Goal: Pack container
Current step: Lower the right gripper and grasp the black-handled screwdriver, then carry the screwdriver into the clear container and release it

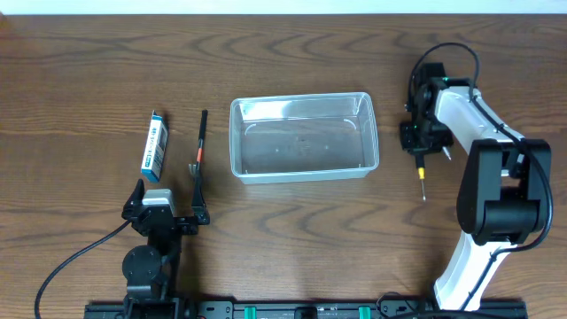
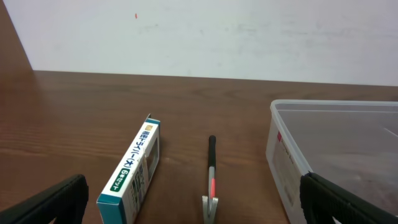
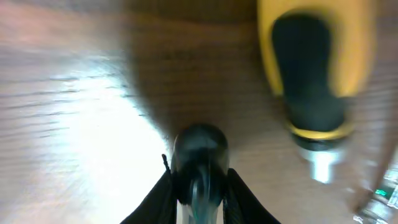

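Observation:
My right gripper lifts the tool over the container's rim next, then lowers and releases it onto the container's empty bottom, to the left in the overhead view.
The clear rectangular container stands empty mid-table; its left corner shows in the left wrist view. My left gripper is open and empty, high near the front edge. Beyond its fingers lie a blue-and-white box and a thin black tool with a red band and forked end. My right gripper, right of the container, is shut on a dark round-ended handle; the view is blurred. A yellow-and-black screwdriver lies on the table beside it.
The wooden table extends to all sides of the container. A white wall rises behind the far edge. The right arm's white body stands at the right, and the left arm's base and cable are at the front left.

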Robot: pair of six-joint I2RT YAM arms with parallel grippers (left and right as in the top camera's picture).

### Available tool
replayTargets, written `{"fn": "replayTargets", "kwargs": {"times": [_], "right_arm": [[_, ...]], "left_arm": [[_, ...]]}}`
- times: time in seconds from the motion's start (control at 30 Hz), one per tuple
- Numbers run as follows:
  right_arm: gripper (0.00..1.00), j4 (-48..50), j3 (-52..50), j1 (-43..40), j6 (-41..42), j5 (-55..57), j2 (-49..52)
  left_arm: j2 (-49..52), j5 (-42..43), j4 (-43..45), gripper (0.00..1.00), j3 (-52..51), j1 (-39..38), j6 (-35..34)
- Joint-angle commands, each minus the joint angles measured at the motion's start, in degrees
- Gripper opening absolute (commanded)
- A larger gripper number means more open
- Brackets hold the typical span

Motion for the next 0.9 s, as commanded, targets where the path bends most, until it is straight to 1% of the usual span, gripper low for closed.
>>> {"fn": "replayTargets", "kwargs": {"times": [0.0, 0.23, 0.4, 0.6, 0.73, 0.87], "right_arm": [[0.02, -1.57, 6.25, -0.33, -1.68, 0.35, -2.64], [0.03, -8.57, 18.16, 1.51, -4.24, 0.13, -5.84], [0.03, -13.27, 24.85, 5.51, -4.42, -2.73, -7.48], [0.03, -16.79, 29.81, 14.78, -4.17, -6.32, -7.74], [0.03, -15.50, 30.49, 23.21, -4.57, -6.25, -7.74], [0.03, -12.26, 30.49, 31.06, -6.93, -4.76, -7.74]], "left_arm": [[-0.15, -0.46, -1.01, 0.98, -1.62, -0.17, 0.59], [-0.15, -0.46, -1.01, 0.98, -1.62, -0.17, 0.57], [-0.15, -0.46, -1.01, 0.98, -1.62, -0.17, 0.57], [-0.15, -0.46, -1.01, 0.98, -1.62, -0.17, 0.57], [-0.15, -0.46, -1.01, 0.98, -1.62, -0.17, 0.59], [-0.15, -0.46, -1.01, 0.98, -1.62, -0.17, 0.57]]}}
